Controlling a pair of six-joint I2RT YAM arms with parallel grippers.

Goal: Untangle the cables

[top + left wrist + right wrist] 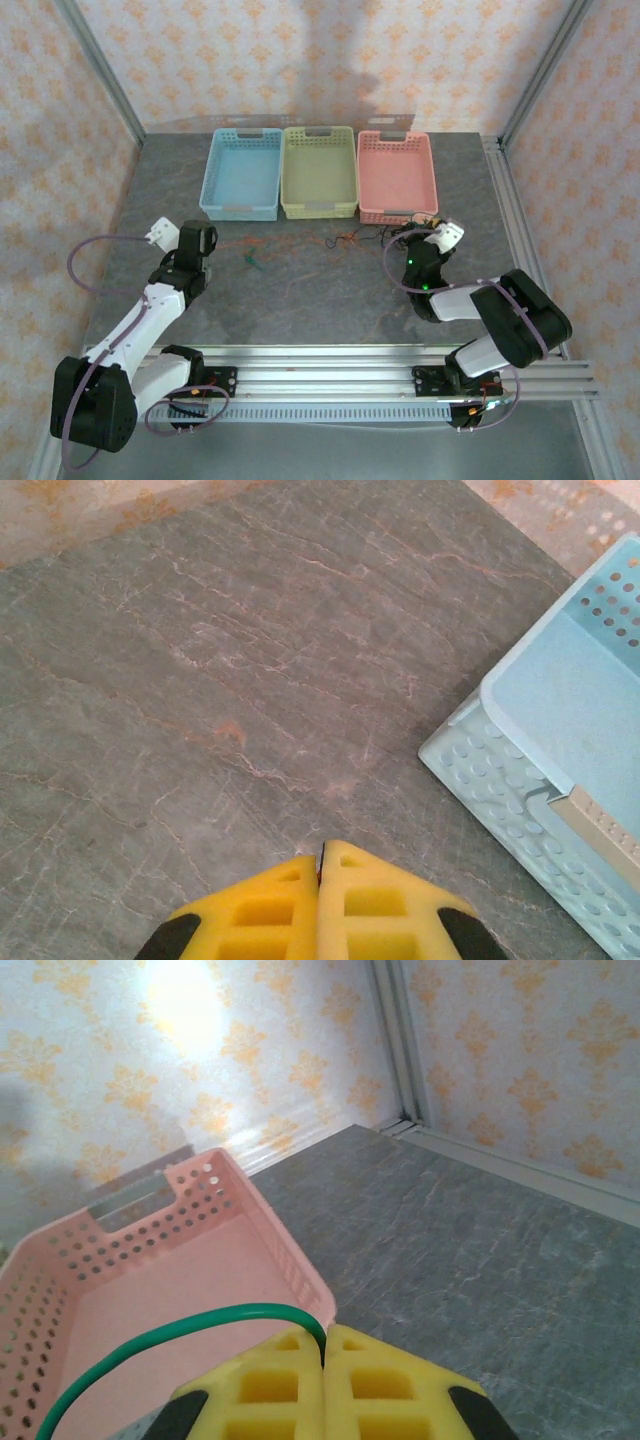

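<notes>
I should turn my right gripper away from the pink basket next, let go of the green cable and move toward the small knot of orange and black cables. Pieces of cable still cross there.
An orange cable [270,241] runs in loose loops across the table from my left gripper [188,238] to a small knot of cables [347,238]. A short green piece [250,261] lies just in front of it. My left gripper [321,848] is shut, with a thin dark-red sliver in the seam of its yellow pads. A black strand [392,236] leads from the knot toward my right gripper [437,238]. My right gripper [325,1332] is shut on a green cable [180,1332], which arcs out to the left over the pink basket.
Three baskets stand in a row at the back: blue [243,135], yellow-green [320,133] and pink [397,137]. The blue basket's corner [520,770] is right of my left gripper. The pink basket [270,1230] is ahead and to the left of my right gripper. Walls enclose the table.
</notes>
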